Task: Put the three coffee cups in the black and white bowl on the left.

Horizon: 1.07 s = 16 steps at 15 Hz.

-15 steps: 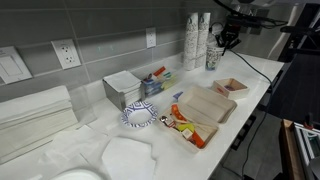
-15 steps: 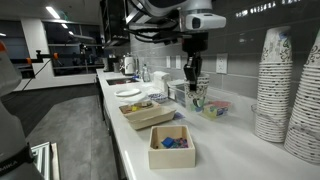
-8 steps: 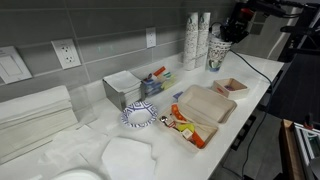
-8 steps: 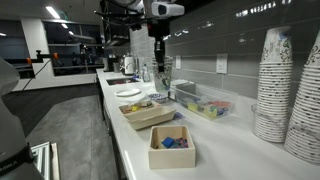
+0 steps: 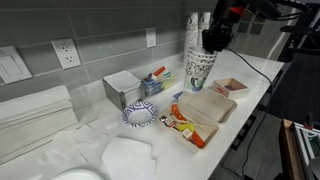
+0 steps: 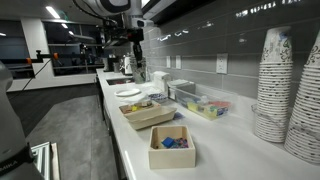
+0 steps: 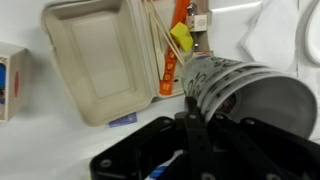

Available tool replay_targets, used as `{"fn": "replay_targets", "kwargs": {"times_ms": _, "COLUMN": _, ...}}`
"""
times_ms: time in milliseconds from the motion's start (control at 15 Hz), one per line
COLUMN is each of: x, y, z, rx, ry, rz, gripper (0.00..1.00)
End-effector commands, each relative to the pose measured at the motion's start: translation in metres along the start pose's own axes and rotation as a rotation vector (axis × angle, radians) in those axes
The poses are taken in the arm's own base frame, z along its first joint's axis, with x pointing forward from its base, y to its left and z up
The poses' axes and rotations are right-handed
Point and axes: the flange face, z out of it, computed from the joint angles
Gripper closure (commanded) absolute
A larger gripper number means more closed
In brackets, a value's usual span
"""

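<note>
The robot needs to move its gripper across toward the blue and white bowl [image 5: 139, 113], then lower it over the bowl.
My gripper [image 5: 210, 48] is shut on a nested stack of coffee cups [image 5: 200, 68], white with a dark bluish-green print. It holds them in the air above the counter, over the beige trays. In the wrist view the cups [image 7: 245, 85] lie sideways between my fingers [image 7: 192, 130], mouth toward the right. The blue and white bowl [image 5: 139, 115] sits on the counter well to the left of the cups, beside a white plate. In an exterior view my gripper [image 6: 131, 52] hangs far down the counter.
An open beige tray [image 5: 205, 103] with packets, a small tray [image 5: 231, 87] and a box of condiments [image 5: 135, 88] lie under and around the cups. Tall cup stacks [image 6: 275, 85] stand at the wall. A white plate [image 5: 128, 155] lies near the front.
My gripper has raised the cups a little and carried them a short way along the counter toward the trays and the bowl.
</note>
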Motion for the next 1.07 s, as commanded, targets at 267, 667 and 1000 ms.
{"fn": "replay_targets", "kwargs": {"times_ms": 267, "x": 0.051, "y": -0.083, "z": 0.071, "rx": 0.006, "ry": 0.031, "rz": 0.037, "gripper": 0.99}}
{"fn": "replay_targets", "kwargs": {"times_ms": 667, "x": 0.097, "y": -0.111, "z": 0.121, "rx": -0.019, "ry": 0.026, "rz": 0.124, "gripper": 0.99}}
{"fn": "replay_targets", "kwargs": {"times_ms": 1000, "x": 0.110, "y": -0.133, "z": 0.163, "rx": -0.045, "ry": 0.023, "rz": 0.166, "gripper": 0.99}}
